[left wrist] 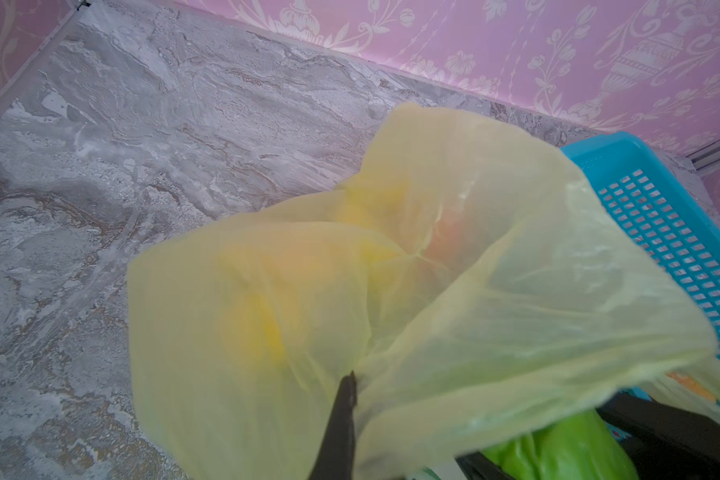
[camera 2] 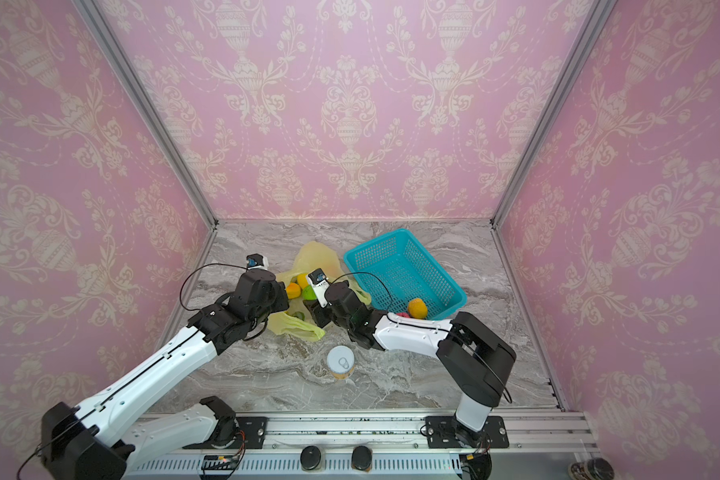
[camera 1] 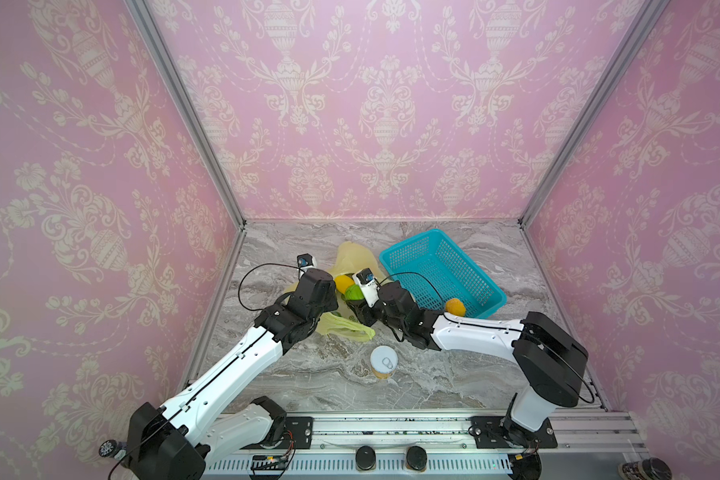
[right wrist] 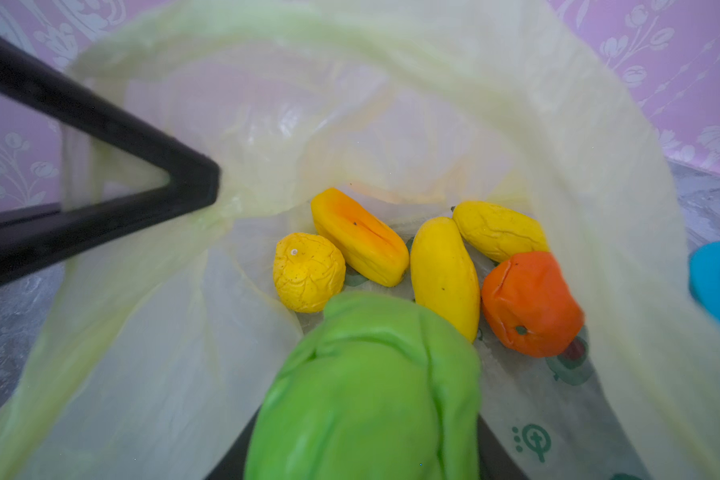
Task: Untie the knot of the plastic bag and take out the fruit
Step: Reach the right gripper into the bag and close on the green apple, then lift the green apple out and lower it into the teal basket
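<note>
I will lift my right gripper from the bag (camera 1: 352, 253), lower it beside the basket's orange fruit and let go, because the basket is beyond the bag's rim from my gripper.
The pale-yellow plastic bag (camera 1: 352, 253) lies mid-table with its mouth wide open. My left gripper (left wrist: 352, 376) is shut on a pinch of the bag's rim and holds it up. Inside the mouth, my right gripper (camera 1: 356, 301) is shut on the green fruit (right wrist: 366, 390), whose bulk hides the fingertips. Deeper in the bag lie a lemon (right wrist: 308, 272), three yellow oblong fruit (right wrist: 443, 274) and an orange one (right wrist: 531, 303). A handle loop (camera 1: 350, 330) trails loose on the table. No knot is in view.
A turquoise perforated basket (camera 1: 408, 241) stands right of the bag, with an orange fruit (camera 1: 454, 306) in its near corner. A white-lidded can (camera 1: 384, 362) stands in front of the bag. Pink walls enclose the marble table on three sides.
</note>
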{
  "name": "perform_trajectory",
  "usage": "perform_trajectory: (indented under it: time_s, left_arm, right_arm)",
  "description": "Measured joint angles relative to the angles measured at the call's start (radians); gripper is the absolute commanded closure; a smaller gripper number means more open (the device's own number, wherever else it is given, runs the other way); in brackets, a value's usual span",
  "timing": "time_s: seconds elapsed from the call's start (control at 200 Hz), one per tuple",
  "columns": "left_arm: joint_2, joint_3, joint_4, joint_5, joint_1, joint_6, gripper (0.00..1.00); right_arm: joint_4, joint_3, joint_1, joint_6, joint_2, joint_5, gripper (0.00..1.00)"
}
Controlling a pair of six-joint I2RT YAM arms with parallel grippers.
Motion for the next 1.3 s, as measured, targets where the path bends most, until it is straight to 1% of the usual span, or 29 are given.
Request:
perform_trajectory:
  time_s: [0.105,0.25,0.315,0.375,0.415,0.515,0.61,0.701,0.811,0.931,1.011,1.046,1.076,1.171,1.301]
  left_arm:
    - [0.0,0.0,0.0,-0.003,0.0,0.003,1.0]
    - [0.002,0.0,0.0,-0.03,0.001,0.011,1.0]
    - [0.006,0.0,-0.002,-0.051,0.004,0.012,1.0]
    - [0.009,0.0,-0.004,-0.064,0.008,0.012,1.0]
    - [0.01,0.0,-0.006,-0.072,0.011,0.012,1.0]
    - [0.008,0.0,-0.011,-0.09,0.013,0.016,1.0]
    - [0.0,0.0,-0.014,-0.106,0.013,0.026,1.0]
    - [-0.013,0.0,-0.014,-0.114,0.014,0.035,1.0]
    - [-0.016,0.0,-0.014,-0.129,0.014,0.043,1.0]
    - [-0.011,0.0,-0.013,-0.137,0.014,0.057,1.0]
    - [0.005,0.0,-0.013,-0.138,0.018,0.063,1.0]
    - [0.013,0.0,-0.013,-0.138,0.019,0.064,1.0]
    - [0.021,0.0,-0.014,-0.138,0.019,0.064,1.0]
    - [0.039,0.0,-0.012,-0.138,0.019,0.07,1.0]
    - [0.058,0.0,0.001,-0.171,0.019,0.058,1.0]
  right_arm:
    - [0.003,-0.056,0.016,0.014,-0.067,-0.016,0.8]
    - [-0.023,-0.102,0.042,0.026,-0.202,-0.021,0.81]
    - [-0.047,-0.105,0.043,0.043,-0.271,-0.008,0.84]
    - [-0.079,-0.105,0.043,0.062,-0.329,0.016,0.81]
    - [-0.109,-0.105,0.041,0.079,-0.371,0.033,0.82]
    - [-0.208,-0.103,0.028,0.148,-0.468,0.067,0.88]
    - [-0.315,-0.103,-0.005,0.233,-0.55,0.11,0.88]
    - [-0.432,-0.095,-0.043,0.303,-0.621,0.159,0.9]
    - [-0.567,-0.057,-0.113,0.389,-0.669,0.211,0.89]
    - [-0.677,-0.017,-0.248,0.468,-0.663,0.215,0.91]
    - [-0.752,0.029,-0.356,0.498,-0.601,0.198,0.96]
    - [-0.777,0.051,-0.395,0.502,-0.564,0.193,0.96]
    - [-0.793,0.067,-0.423,0.502,-0.528,0.193,0.93]
    - [-0.81,0.072,-0.468,0.473,-0.439,0.222,0.88]
    - [-0.798,0.059,-0.504,0.406,-0.337,0.266,0.92]
